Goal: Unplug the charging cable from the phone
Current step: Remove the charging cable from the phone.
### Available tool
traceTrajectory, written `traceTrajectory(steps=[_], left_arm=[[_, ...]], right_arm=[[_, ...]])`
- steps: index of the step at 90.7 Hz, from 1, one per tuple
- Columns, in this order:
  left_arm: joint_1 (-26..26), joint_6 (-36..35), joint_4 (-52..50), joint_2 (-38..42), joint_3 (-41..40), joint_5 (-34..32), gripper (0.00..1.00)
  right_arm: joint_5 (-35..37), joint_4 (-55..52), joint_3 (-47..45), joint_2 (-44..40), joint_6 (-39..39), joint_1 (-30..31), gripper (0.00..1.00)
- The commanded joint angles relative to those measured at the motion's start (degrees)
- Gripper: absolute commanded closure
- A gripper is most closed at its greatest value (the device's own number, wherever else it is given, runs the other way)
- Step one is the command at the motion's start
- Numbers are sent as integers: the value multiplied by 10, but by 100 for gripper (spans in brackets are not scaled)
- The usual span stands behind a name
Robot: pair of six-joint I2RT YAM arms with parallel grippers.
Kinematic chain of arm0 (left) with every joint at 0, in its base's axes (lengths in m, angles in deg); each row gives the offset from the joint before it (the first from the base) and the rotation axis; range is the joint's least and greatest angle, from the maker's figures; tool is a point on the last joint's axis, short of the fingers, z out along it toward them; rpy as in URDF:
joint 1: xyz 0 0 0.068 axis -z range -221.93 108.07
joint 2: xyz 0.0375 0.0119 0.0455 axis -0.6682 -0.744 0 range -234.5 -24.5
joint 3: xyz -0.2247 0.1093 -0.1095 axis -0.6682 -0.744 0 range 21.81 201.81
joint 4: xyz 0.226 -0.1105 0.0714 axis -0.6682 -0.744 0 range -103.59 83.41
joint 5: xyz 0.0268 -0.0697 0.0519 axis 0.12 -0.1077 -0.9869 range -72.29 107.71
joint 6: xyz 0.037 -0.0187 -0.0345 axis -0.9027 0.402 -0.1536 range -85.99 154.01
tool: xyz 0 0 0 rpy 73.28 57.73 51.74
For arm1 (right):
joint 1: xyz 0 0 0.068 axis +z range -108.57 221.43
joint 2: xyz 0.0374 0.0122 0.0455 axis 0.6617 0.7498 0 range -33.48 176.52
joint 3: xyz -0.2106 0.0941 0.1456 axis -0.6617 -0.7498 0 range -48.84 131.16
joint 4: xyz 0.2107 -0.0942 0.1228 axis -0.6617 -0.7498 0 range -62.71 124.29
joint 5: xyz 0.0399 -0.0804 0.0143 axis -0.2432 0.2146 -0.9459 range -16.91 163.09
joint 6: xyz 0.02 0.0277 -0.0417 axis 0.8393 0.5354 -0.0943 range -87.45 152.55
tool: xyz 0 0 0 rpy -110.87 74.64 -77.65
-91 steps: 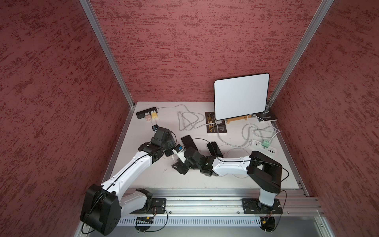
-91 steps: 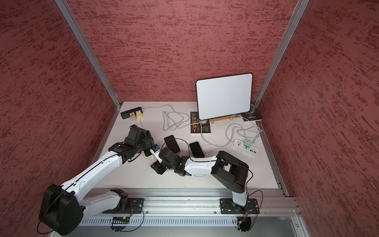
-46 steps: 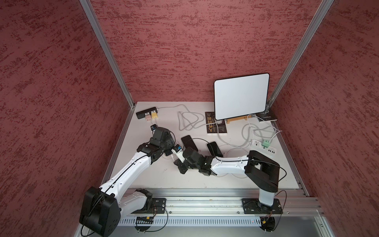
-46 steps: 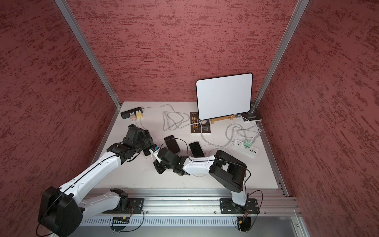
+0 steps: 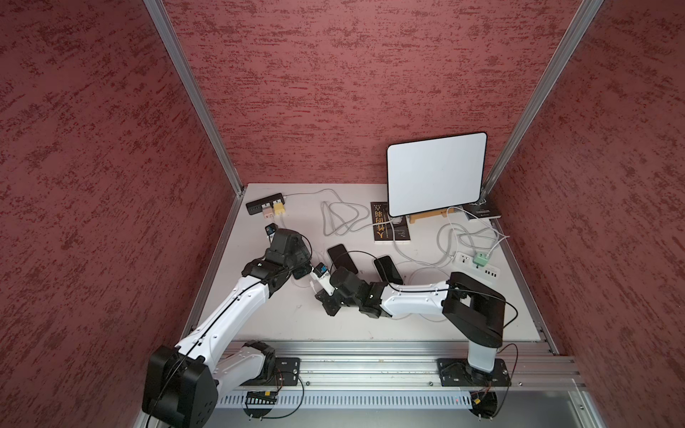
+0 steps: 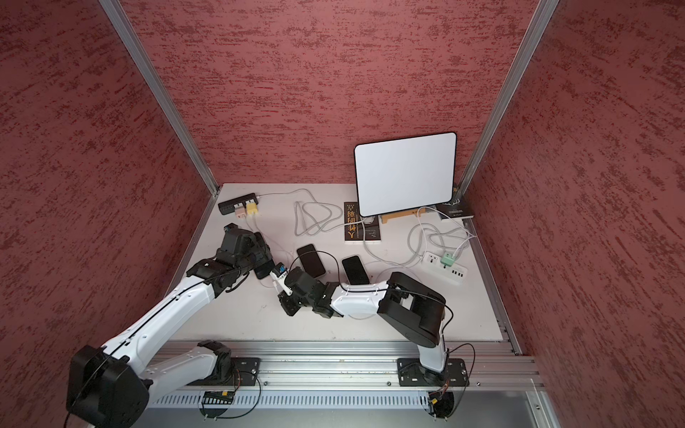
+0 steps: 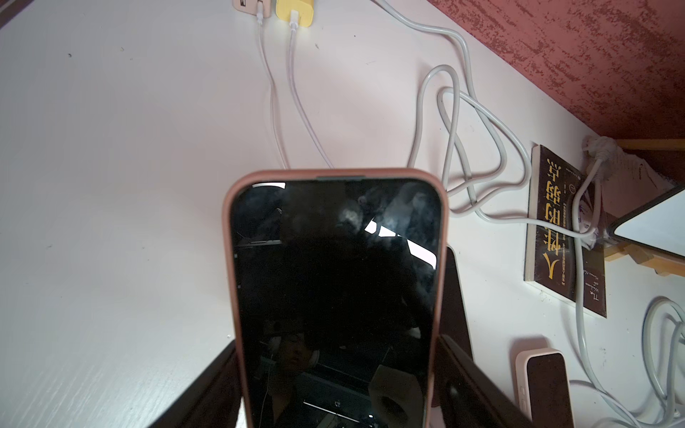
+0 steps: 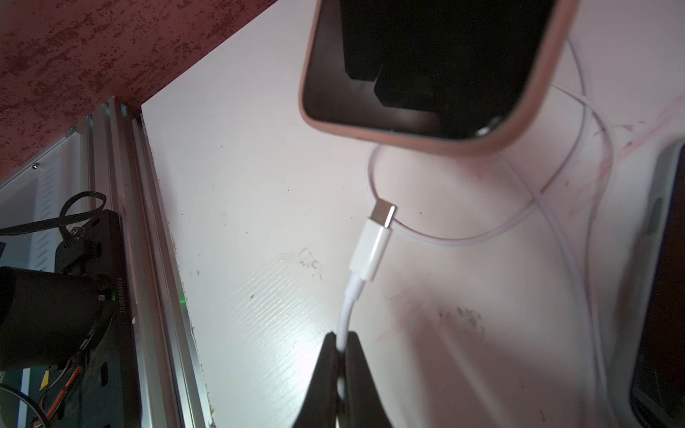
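The plug hangs clear of the phone's bare bottom edge, so my left gripper will next move down, tilt the phone flat onto the white table and release it.
The phone (image 7: 333,278) has a dark screen and a pink case, and my left gripper (image 7: 337,370) is shut on its sides, holding it off the white table. The same phone (image 8: 426,74) shows in the right wrist view, its bottom edge bare. The charging cable (image 8: 348,307) is white, and its plug (image 8: 372,248) hangs free a short way from that edge, touching nothing. My right gripper (image 8: 343,344) is shut on the cable just behind the plug. In a top view both grippers meet left of centre, the left gripper (image 5: 296,268) beside the right gripper (image 5: 315,292).
Two more dark phones (image 5: 341,255) (image 5: 387,268) lie just behind the right arm. At the back stand a black hub with a yellow charger (image 5: 278,211), a dark book (image 5: 389,226), a white board (image 5: 435,174) and a power strip (image 5: 478,263), with loose white cables around them.
My right gripper is shut on the cable and has barely moved. The left arm keeps hold of the phone and has moved left, drawing the phone away from the plug.
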Motion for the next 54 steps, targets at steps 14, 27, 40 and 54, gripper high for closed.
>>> traceTrajectory(steps=[14,27,40,54], left_arm=[[-18,-13,-16,16,7,-20,89],[-26,-11,-27,7,1,-19,89],[-37,-10,-30,-13,-7,-11,88],[-50,1,-18,-38,-29,11,87]], right_arm=[[4,-35,19,18,7,7,85],[3,-37,17,14,9,6,79],[9,-35,9,4,14,5,68],[21,-36,-1,-15,21,4,47]])
